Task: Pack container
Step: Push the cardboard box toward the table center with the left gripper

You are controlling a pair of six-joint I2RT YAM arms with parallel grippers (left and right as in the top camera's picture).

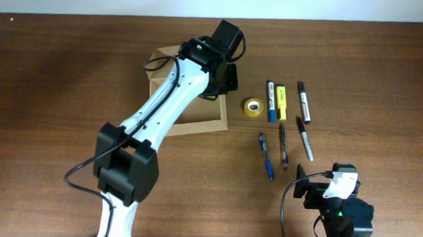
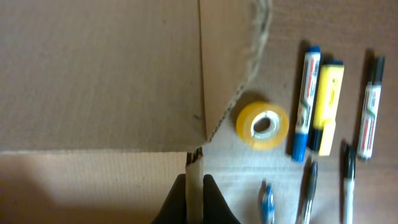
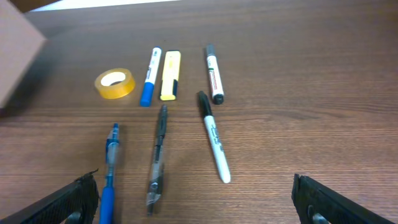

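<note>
I will next raise my right gripper and move it outward past the pens. Then I will lower it to the tape roll's side facing the blue marker (image 1: pixel 261 108) (image 3: pixel 129 83), because the roll is lying flat.
The tan cardboard container (image 1: pixel 204 122) lies open at the table's middle, largely under my left arm. My left gripper (image 1: pixel 225 79) is at its right side, and in the left wrist view it (image 2: pixel 194 186) is shut on a thin cardboard edge of the container (image 2: pixel 93 74). A corner of the container (image 3: pixel 15 50) shows in the right wrist view. My right gripper (image 1: pixel 327 178) is open and empty near the front right edge. Its fingers are spread wide (image 3: pixel 196 205) just short of the pens.
To the right of the box lie a yellow tape roll (image 1: pixel 253 107), a blue marker (image 1: pixel 270 100), a yellow highlighter (image 1: pixel 281 102) and a black marker (image 1: pixel 304 102). Nearer the front lie a blue pen (image 1: pixel 266 155), a black pen (image 1: pixel 283 145) and a white-bodied marker (image 1: pixel 305 138).
</note>
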